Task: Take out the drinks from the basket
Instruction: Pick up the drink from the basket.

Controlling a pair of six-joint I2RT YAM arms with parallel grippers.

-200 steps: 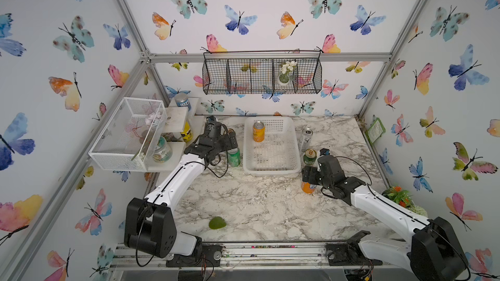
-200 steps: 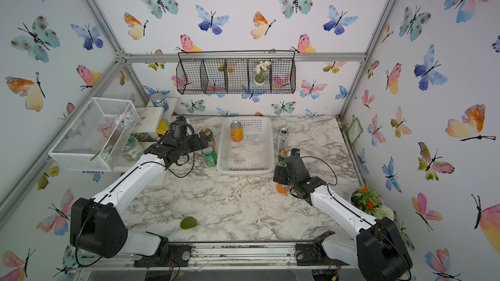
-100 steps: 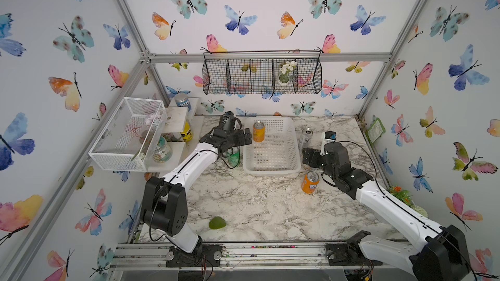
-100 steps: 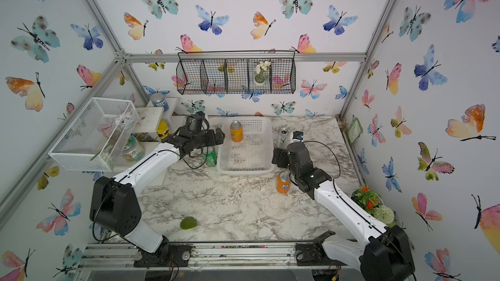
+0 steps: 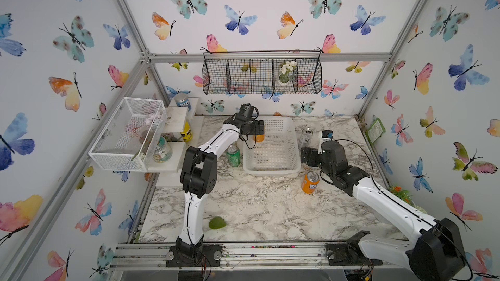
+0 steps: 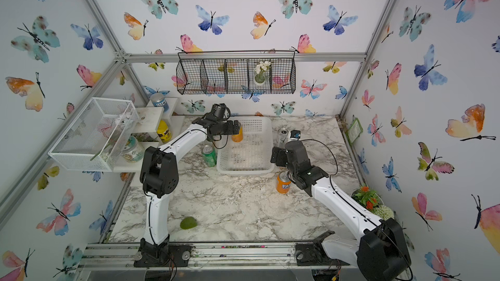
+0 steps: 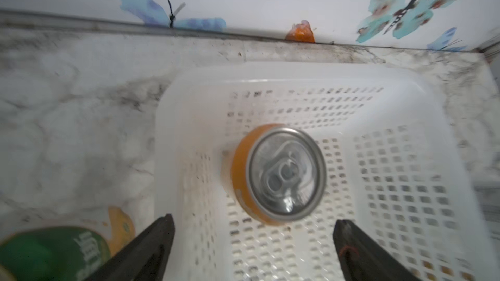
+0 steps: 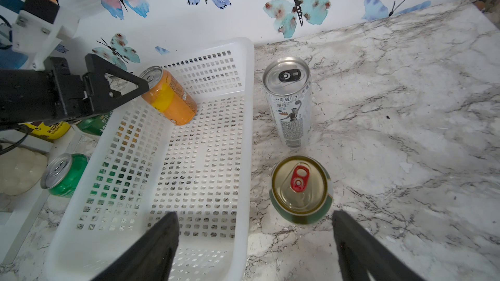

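Note:
My left gripper should next bring its open fingers down and outward around the upper sides of the orange can and close them, because the lid is still beyond the fingers.
The white basket point(image 5: 272, 170) point(image 6: 244, 170) holds one orange can point(image 5: 259, 137) point(image 6: 237, 135) point(image 7: 281, 174), upright in its far left corner. My left gripper point(image 5: 257, 128) point(image 7: 254, 218) hovers at that can, open, fingers apart on either side and not closed on it. My right gripper point(image 5: 307, 156) point(image 8: 255, 214) is open and holds nothing above the basket's right rim. Just ahead of it stands a gold-topped can point(image 8: 300, 189), hidden in both top views. Outside the basket stand a slim silver-white can point(image 5: 306, 136) point(image 8: 289, 104), a second orange can point(image 5: 310, 182) point(image 6: 283, 182) and a green can point(image 5: 233, 155) point(image 8: 65, 174).
Another green can point(image 7: 54, 250) sits left of the basket under my left arm. A white mesh box point(image 5: 127, 133), a yellow bottle point(image 5: 186, 132) and a blue-labelled jar point(image 5: 182, 101) crowd the left shelf. A black wire basket point(image 5: 261, 77) hangs behind. A green lump point(image 5: 217, 223) lies near the front.
My left gripper swung right from the green cans to the orange can in the basket. My right gripper let go of the other orange can on the table, opened wider and moved to the basket's right side.

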